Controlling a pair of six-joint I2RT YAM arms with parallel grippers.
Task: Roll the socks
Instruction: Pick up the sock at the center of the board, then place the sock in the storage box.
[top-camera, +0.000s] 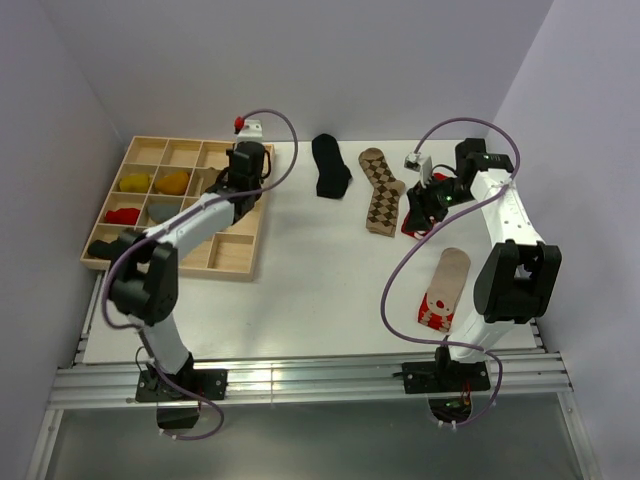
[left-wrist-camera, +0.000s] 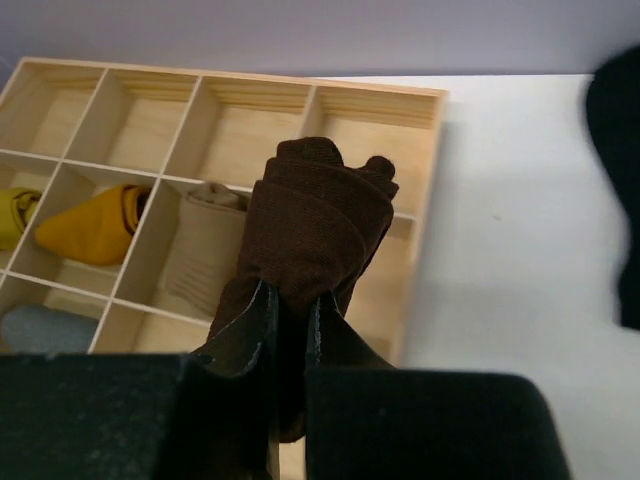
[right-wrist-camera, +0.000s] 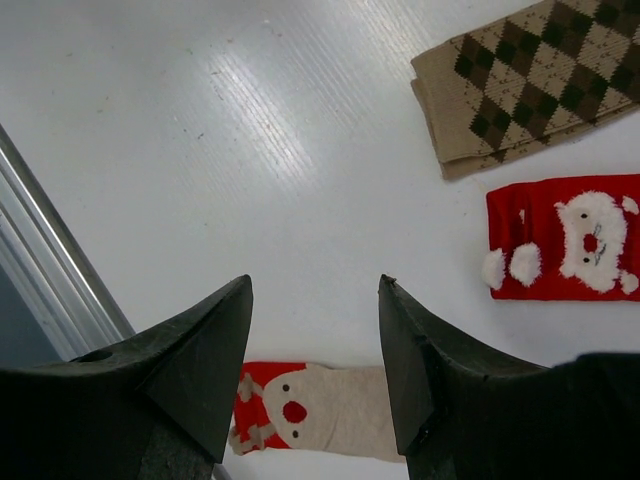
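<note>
I should move my left gripper down next into the tray section beside the rolled tan sock, along the tray's edge nearest the black sock, because bare wood shows there.
My left gripper (left-wrist-camera: 290, 298) is shut on a rolled dark brown sock (left-wrist-camera: 315, 215) and holds it over the right-hand compartments of the pale wooden tray (left-wrist-camera: 250, 85); in the top view this gripper (top-camera: 248, 160) is at the tray's far right corner. A black sock (top-camera: 330, 167) and a brown argyle sock (top-camera: 383, 192) lie flat at the table's back. My right gripper (right-wrist-camera: 315, 290) is open and empty above the table, beside the argyle sock (right-wrist-camera: 530, 80) and a red sock with a white figure (right-wrist-camera: 565, 240). A tan sock with a red toe (right-wrist-camera: 320, 410) lies near the front edge.
The tray (top-camera: 232, 262) holds rolled socks: yellow (left-wrist-camera: 95, 225), tan (left-wrist-camera: 205, 250), grey (left-wrist-camera: 40, 330), and red (top-camera: 122, 215) and black (top-camera: 100, 247) ones at its left. The table's metal front rail (right-wrist-camera: 50, 250) runs far in front of the right gripper. Walls close in on both sides.
</note>
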